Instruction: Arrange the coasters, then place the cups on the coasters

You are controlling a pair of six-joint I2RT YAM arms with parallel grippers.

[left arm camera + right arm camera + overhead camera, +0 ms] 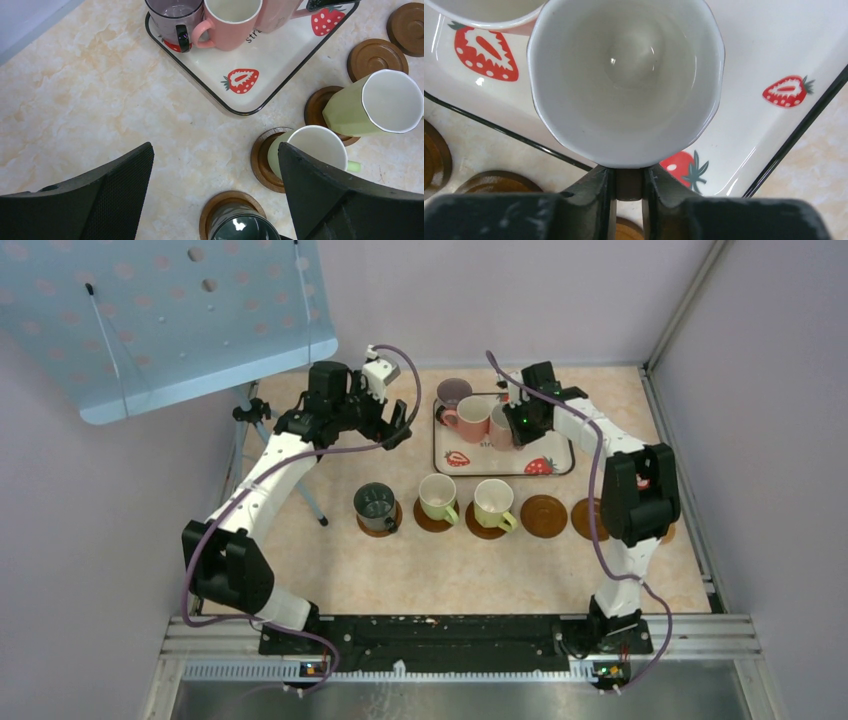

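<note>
My right gripper rises next, brings the pink cup back and down onto the bare coaster (pixel 543 516) (pixel 629 230) and releases it. The coaster lies back from the gripper, past the tray.
A dark grey-green cup (pixel 376 504) and two pale yellow-green cups (pixel 438 496) (pixel 493 503) each stand on a brown coaster in a row. Right of them lies a bare coaster (pixel 543 515); another coaster (pixel 586 519) is partly behind the right arm. On the strawberry tray (pixel 555 453) stand a mauve cup (pixel 452 392) and two pink cups (pixel 471 418). My right gripper (pixel 629 182) is shut on the handle of the right pink cup (pixel 624 75), which sits on the tray. My left gripper (pixel 215 150) hangs open over bare table left of the tray, holding nothing.
A light blue perforated panel (pixel 190 310) on a thin stand rises at the back left, close to the left arm. Grey walls close the table at the back and right. In the left wrist view, two bare coasters (pixel 375 57) (pixel 407 20) lie beyond the yellow-green cups.
</note>
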